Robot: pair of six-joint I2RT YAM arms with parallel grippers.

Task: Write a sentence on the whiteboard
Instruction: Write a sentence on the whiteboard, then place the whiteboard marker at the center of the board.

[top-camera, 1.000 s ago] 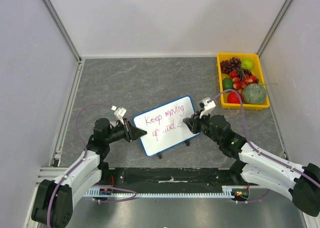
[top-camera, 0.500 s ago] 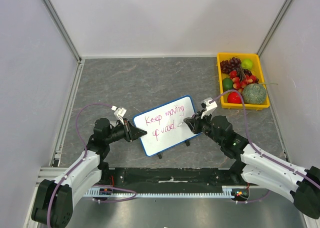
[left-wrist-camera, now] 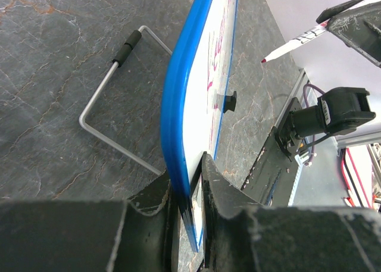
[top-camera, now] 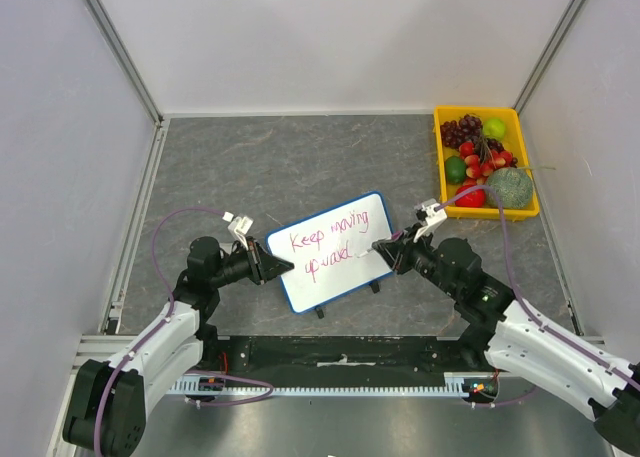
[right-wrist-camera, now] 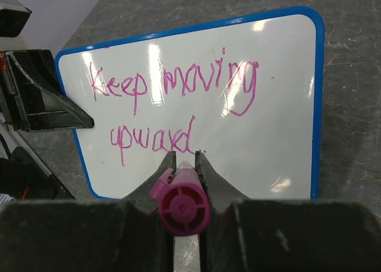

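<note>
The sentence is complete, so next I will move my right gripper back and down to the bare table by the board's lower edge [top-camera: 370, 305] and let go of the marker.
The whiteboard [top-camera: 350, 274], white with a blue rim, stands tilted on the table between the arms. My left gripper [top-camera: 281, 267] is shut on its left edge; in the left wrist view its fingers [left-wrist-camera: 189, 168] pinch the blue rim [left-wrist-camera: 177, 105]. The sentence [right-wrist-camera: 172, 90], in magenta, reads "Keep moving upward." in two lines [top-camera: 326, 242]. My right gripper [right-wrist-camera: 185, 157] is shut on a magenta marker [right-wrist-camera: 181, 205], which points at the board. Its tip hangs just off the surface, past the last word [top-camera: 368, 247]. The left wrist view shows the marker [left-wrist-camera: 294, 43] apart from the board.
A yellow tray [top-camera: 439, 182] of fruit sits at the back right, close behind my right arm. The board's wire stand [left-wrist-camera: 113, 87] rests on the grey table behind it. Grey walls close in the left, back and right sides.
My right arm has drawn back to the right with the marker, lifting the tip off the board. The board and my left gripper have not moved.
</note>
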